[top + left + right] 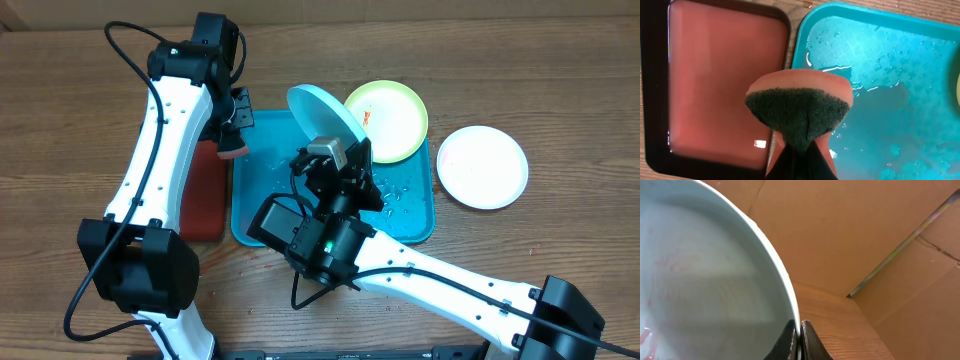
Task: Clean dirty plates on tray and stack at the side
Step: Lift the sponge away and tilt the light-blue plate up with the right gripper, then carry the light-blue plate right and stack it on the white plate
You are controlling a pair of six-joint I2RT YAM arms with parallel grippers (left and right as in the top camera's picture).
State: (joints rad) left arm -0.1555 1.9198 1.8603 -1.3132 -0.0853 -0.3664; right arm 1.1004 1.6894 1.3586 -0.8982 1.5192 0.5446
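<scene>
The robot's right gripper should next swing toward the white plate [482, 166], which is uncovered beside the tray, then turn the tilted plate flat and lower to release it on top.
My right gripper [343, 152] is shut on the rim of the cyan-rimmed plate [322, 113] and holds it tilted on edge above the turquoise tray [412, 222]. In the right wrist view the plate [705, 280] shows faint red smears, and its rim is pinched between the fingertips [790, 339]. The lime-green-rimmed plate [390, 120] lies on the tray's far right corner with a red smear. On the table to the right of the tray lies the white plate [482, 166]. My left gripper [236, 130] is shut on an orange sponge with a green scouring face [799, 107], over the tray's left rim [796, 50].
A red tray with a black rim [715, 75] lies right beside the turquoise tray on its left. The turquoise tray's floor [890, 85] is wet with droplets. Cardboard walls [865, 230] stand behind the table.
</scene>
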